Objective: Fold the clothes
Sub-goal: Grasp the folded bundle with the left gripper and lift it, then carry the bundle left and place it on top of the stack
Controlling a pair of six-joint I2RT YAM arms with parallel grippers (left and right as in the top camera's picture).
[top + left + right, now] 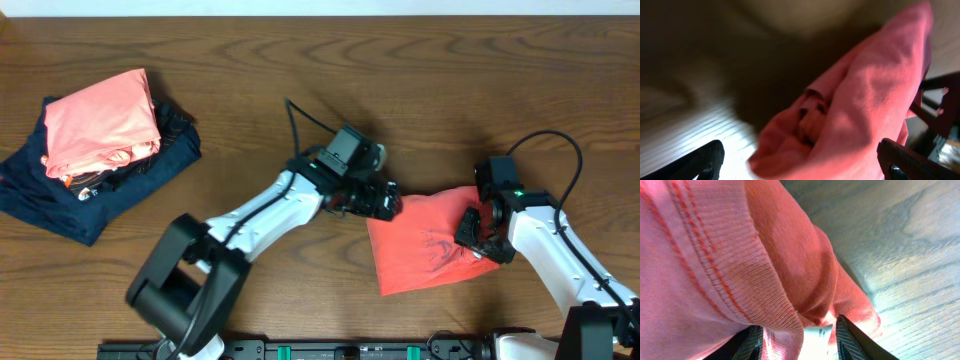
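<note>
Next, my left gripper will ease over toward the shirt (865, 100) and around its bunched corner fold (801, 152), since that fold lies to the gripper's right in the overhead view.
The orange-red T-shirt (425, 250) lies folded into a rough rectangle on the table at right of centre. My left gripper (388, 203) is at its upper left corner. In the left wrist view its jaws (805, 159) are wide open, with a bunched fold of the shirt (865, 100) between them. My right gripper (478, 238) is over the shirt's right side. In the right wrist view its fingers (802, 341) are apart, with a stitched edge of the shirt (700, 255) and the small white tag (817, 332) between them. The dark chest print shows on the shirt's upper face, just left of my right gripper.
A paler salmon-pink folded garment (100, 120) lies on a dark navy garment (90, 195) at the far left of the wooden table (300, 60). A black cable (300, 115) loops behind my left arm.
</note>
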